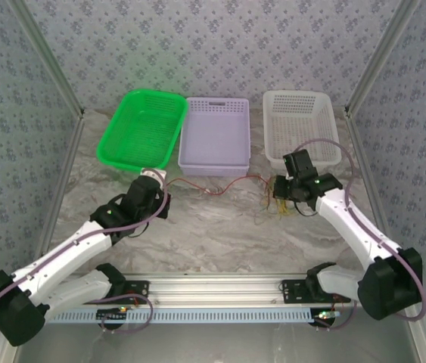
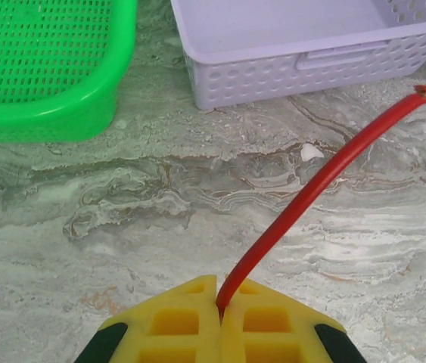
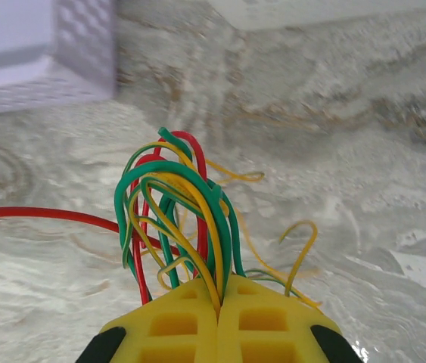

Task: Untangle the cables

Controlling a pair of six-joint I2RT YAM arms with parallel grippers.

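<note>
My right gripper will next move down towards the table, then release the bundle (image 1: 282,204) on the marble below, as the red cable still goes into the tangle.
A tangle of thin red, yellow and green cables (image 3: 178,204) rises in loops straight out of my right gripper (image 3: 219,302), which is shut on the bundle. In the top view the bundle (image 1: 282,204) hangs at the right gripper (image 1: 287,198), in front of the white basket. One red cable (image 1: 213,185) stretches across the table to my left gripper (image 1: 152,176). The left gripper (image 2: 220,311) is shut on the end of this red cable (image 2: 326,178), which runs up and to the right above the marble.
Three baskets stand in a row at the back: green (image 1: 141,127), lilac (image 1: 215,136) and white (image 1: 300,125). The green basket (image 2: 42,68) and lilac basket (image 2: 303,45) lie just ahead of the left gripper. Marble tabletop (image 1: 220,234) lies between the arms.
</note>
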